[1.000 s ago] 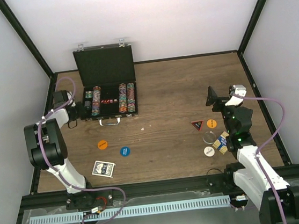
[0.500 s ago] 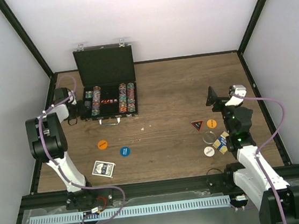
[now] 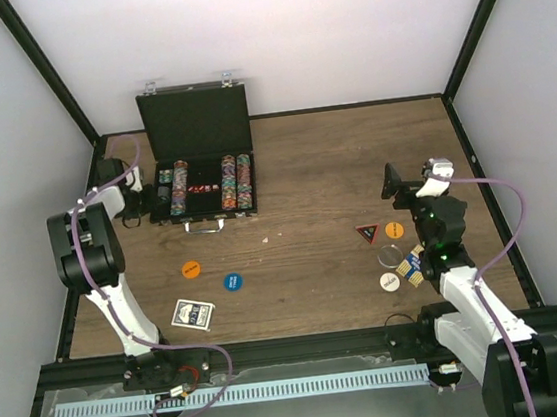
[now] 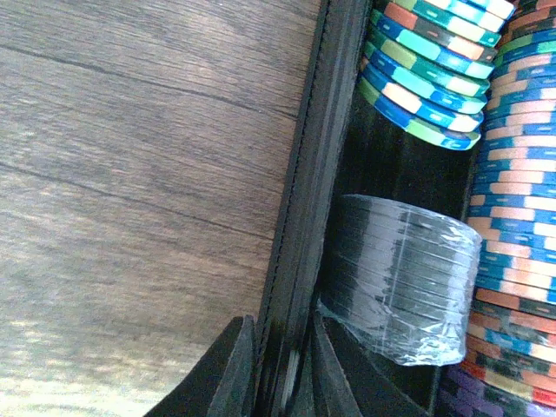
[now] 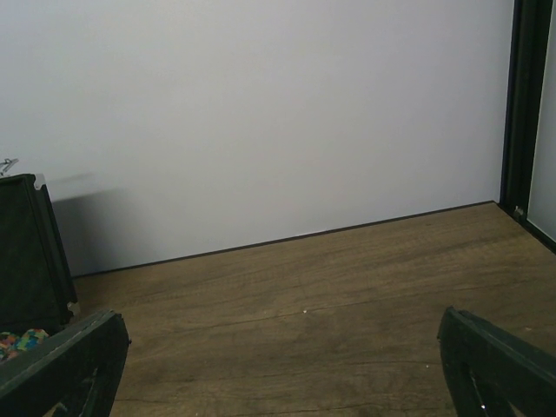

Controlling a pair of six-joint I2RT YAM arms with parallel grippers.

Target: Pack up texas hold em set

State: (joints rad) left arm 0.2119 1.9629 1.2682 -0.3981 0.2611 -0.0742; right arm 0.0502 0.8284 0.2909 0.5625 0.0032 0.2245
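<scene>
The case (image 3: 199, 157) stands far from my right gripper, so my left gripper will next drag it to the right in the top view onto the bare middle of the tabletop and release the side of the case.
The black hinged case (image 3: 199, 157) of the texas hold em set stands open at the back left, rows of multicoloured chips (image 3: 235, 181) inside. My left gripper (image 3: 142, 206) is shut on the case's left wall (image 4: 313, 174), one finger outside and one inside, next to a wrapped stack of black chips (image 4: 404, 287). A black-and-white card deck (image 3: 192, 314), an orange disc (image 3: 192, 269) and a blue disc (image 3: 232, 282) lie at the front left. A dark triangle (image 3: 367, 232), a second orange disc (image 3: 394, 230) and a white disc (image 3: 390, 281) lie by my open right gripper (image 3: 412, 185), which holds nothing.
A clear round disc (image 3: 389, 254) and a small blue-and-yellow striped item (image 3: 411, 266) lie partly under the right arm. The case's lid stands upright against the back wall. In the right wrist view the case (image 5: 26, 252) shows at the far left.
The left gripper has closed on the case's left wall, and the left arm has shifted slightly toward the back. The right arm has barely moved.
</scene>
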